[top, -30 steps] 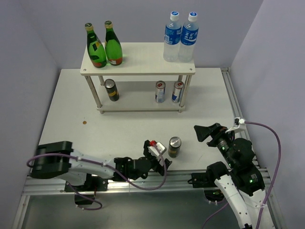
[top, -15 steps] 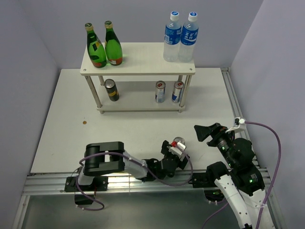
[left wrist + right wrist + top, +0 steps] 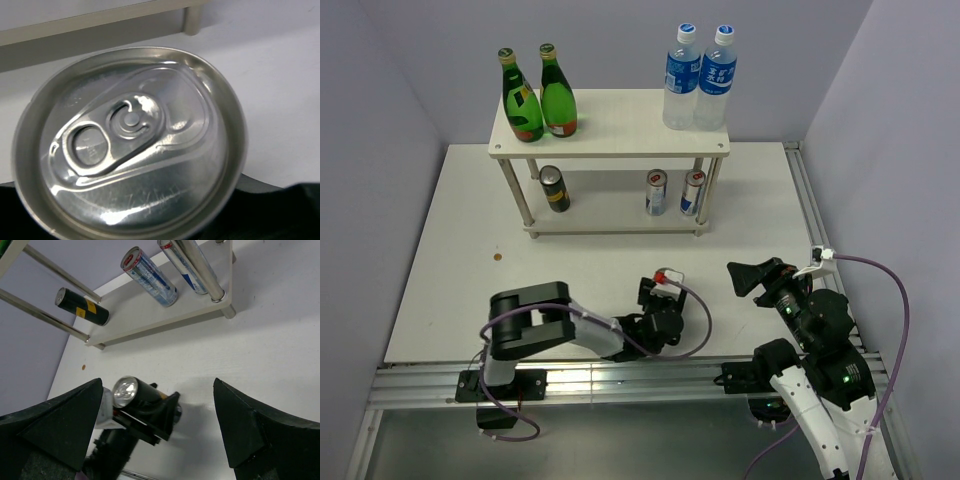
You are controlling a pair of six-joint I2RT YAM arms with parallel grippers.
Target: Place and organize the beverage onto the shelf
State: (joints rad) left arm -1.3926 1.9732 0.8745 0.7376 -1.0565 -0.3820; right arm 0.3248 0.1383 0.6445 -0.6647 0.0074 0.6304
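Note:
My left gripper will rise outward next, onto the spot on the shelf's lower level (image 3: 592, 203) beside the other dark can, and release the held can there, because that spot is empty.
My left gripper (image 3: 658, 303) is low on the table near the front edge, shut on a dark can (image 3: 134, 391) whose silver top (image 3: 131, 141) fills the left wrist view. From above the gripper hides the can. The shelf (image 3: 620, 125) stands at the back. Two green bottles (image 3: 523, 100) (image 3: 558, 95) are on its top board. Another dark can (image 3: 555, 188) and two slim silver cans (image 3: 656, 192) (image 3: 693, 192) stand on its lower tier. My right gripper (image 3: 748, 275) hovers open to the right of the held can, with nothing in it.
Two clear water bottles with blue labels (image 3: 681, 78) (image 3: 717, 78) stand on the right end of the shelf's top board. A small brown spot (image 3: 497, 257) marks the table on the left. Grey walls close in both sides, and a metal rail (image 3: 620, 385) runs along the front.
The left arm swung toward the loose dark can and its gripper closed round it, and the can now sits a little further left. The right arm has not moved.

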